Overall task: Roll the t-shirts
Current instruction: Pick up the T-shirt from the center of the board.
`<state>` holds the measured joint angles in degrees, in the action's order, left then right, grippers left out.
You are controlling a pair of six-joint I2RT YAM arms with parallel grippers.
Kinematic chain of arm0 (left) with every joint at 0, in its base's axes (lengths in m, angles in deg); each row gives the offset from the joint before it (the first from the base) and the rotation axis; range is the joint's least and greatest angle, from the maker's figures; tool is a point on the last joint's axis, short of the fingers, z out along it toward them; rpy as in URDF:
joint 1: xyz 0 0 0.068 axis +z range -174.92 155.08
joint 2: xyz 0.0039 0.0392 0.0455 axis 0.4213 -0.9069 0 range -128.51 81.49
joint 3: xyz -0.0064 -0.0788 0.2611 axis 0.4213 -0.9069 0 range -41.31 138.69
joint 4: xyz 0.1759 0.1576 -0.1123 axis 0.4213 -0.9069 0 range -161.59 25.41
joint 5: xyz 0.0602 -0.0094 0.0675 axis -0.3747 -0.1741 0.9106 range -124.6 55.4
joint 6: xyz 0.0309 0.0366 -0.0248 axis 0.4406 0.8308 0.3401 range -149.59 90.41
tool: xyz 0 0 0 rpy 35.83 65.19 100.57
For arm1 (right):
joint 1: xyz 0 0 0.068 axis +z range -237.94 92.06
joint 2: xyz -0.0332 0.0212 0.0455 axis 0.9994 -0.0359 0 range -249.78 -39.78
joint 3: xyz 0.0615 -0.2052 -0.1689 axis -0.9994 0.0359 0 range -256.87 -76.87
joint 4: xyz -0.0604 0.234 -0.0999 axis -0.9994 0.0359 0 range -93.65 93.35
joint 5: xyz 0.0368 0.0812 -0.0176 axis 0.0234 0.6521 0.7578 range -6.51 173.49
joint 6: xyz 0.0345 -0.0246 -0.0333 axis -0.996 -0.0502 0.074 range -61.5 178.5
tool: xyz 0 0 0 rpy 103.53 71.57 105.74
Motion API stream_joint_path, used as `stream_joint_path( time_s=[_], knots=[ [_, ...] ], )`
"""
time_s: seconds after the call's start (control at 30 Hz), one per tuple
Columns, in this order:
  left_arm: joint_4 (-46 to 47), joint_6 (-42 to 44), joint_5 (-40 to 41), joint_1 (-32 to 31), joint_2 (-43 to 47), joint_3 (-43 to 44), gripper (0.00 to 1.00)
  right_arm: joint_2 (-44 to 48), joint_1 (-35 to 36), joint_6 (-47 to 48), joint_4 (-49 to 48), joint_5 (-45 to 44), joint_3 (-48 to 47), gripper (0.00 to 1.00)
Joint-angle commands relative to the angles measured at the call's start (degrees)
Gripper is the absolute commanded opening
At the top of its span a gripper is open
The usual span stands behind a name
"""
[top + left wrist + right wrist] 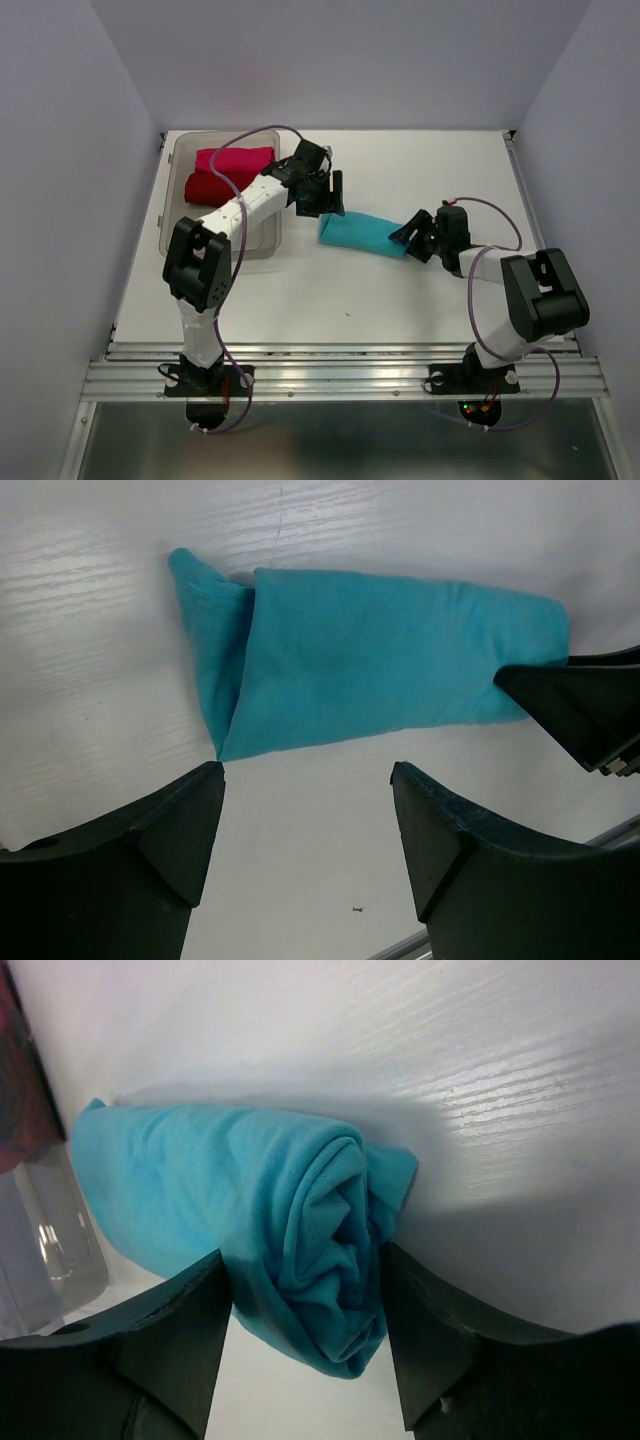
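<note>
Only bare table is still between my left gripper's open, hovering fingers, so it will next move down onto the fold at the roll's end nearest the tub.
A turquoise t-shirt (362,234) lies rolled into a long bundle on the white table, left end toward the tub. My right gripper (405,238) is at its right end. In the right wrist view both fingers press the sides of the spiral end (300,1220), so the right gripper (305,1270) is shut on it. My left gripper (325,200) hovers over the roll's left end, open. In the left wrist view the left gripper (308,780) has only bare table between its fingers, with the roll (370,670) just beyond the tips. A dark red t-shirt (215,185) and a pink t-shirt (235,158) lie rolled in the tub.
The clear plastic tub (180,160) stands at the back left, close to the left arm's forearm; its wall (50,1240) also shows in the right wrist view. A metal rail (340,370) runs along the near table edge. Grey walls enclose the table.
</note>
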<state>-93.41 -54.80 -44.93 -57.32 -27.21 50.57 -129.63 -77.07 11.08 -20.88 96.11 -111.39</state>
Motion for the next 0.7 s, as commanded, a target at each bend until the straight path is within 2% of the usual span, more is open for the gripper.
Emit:
stream_joint_path(
  time_s=[0.0, 0.1, 0.13, 0.17, 0.2, 0.3, 0.67],
  knots=[
    [1.66, -0.28, -1.36, -0.12, -0.01, -0.47, 0.78, -2.62, -0.33, 0.84, 1.59, -1.81, -0.10, 0.54],
    [3.23, -1.06, -3.11, -0.03, -1.41, -1.00, 0.79, -3.14, -0.33, 1.10, 1.59, -2.07, -0.11, 0.39],
    [3.76, -1.50, -3.38, -0.03, -1.77, -1.08, 0.80, -3.41, -0.33, 1.27, 1.68, -2.08, -0.19, 0.28],
    [4.29, -2.46, -3.82, -0.12, -2.73, -1.26, 0.80, -3.41, -0.33, 1.28, 1.68, -2.16, -0.19, 0.23],
    [4.91, -3.00, -4.00, -0.03, -3.26, -1.17, 0.80, -3.50, -0.33, 1.45, 1.76, -2.16, -0.02, 0.14],
    [5.09, -4.58, -3.48, -0.38, -5.02, -0.91, 0.81, -3.32, -1.38, 2.85, 2.29, -1.64, 0.16, 0.01],
    [8.95, -11.08, -0.75, -0.38, -5.12, -6.97, 0.82, -0.51, -4.99, 9.80, 8.97, 0.38, 0.25, 0.01]
  ],
)
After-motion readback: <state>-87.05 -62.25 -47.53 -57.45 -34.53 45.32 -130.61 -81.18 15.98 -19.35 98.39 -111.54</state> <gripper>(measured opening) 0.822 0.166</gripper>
